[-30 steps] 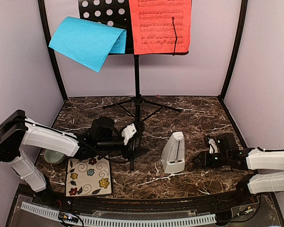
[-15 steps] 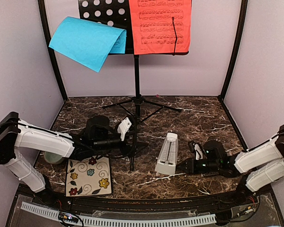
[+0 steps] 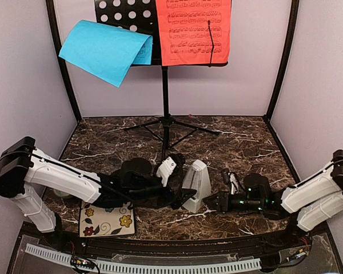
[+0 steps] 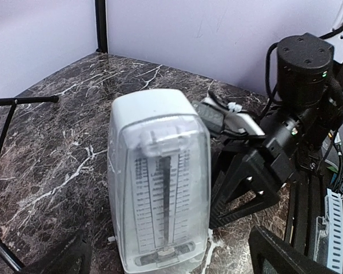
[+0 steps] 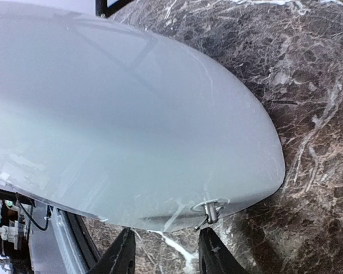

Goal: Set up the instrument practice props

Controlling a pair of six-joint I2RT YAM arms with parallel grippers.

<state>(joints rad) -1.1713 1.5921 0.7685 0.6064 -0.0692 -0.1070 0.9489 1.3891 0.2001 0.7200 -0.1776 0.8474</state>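
My left gripper will next slide its spread fingers to the right in the top view and close them around the metronome [image 3: 195,184] [image 4: 160,182], because it stands on that side.
The black music stand [image 3: 165,97] stands at the back on tripod legs. A blue sheet [image 3: 100,50] droops folded over its left side and a red sheet [image 3: 191,31] sits flat on its right. The whitish metronome [image 3: 195,184] stands upright on the marble, front centre. My left gripper [image 3: 177,191] is open just left of it. In the left wrist view the metronome [image 4: 160,182] faces me between my spread fingers [image 4: 274,254]. My right gripper [image 3: 212,201] is open at its right side. In the right wrist view its fingertips [image 5: 123,257] lie below the metronome's side [image 5: 120,114] and winding key [image 5: 211,209].
A floral tile [image 3: 108,220] lies at the front left, partly under my left arm. A tripod leg [image 4: 23,101] crosses the marble left of the metronome. Black frame posts [image 3: 63,74] and lilac walls close in the sides and back.
The metronome has slid left, with my right gripper following close behind it. My left arm has swung right and come up against the metronome's left side.
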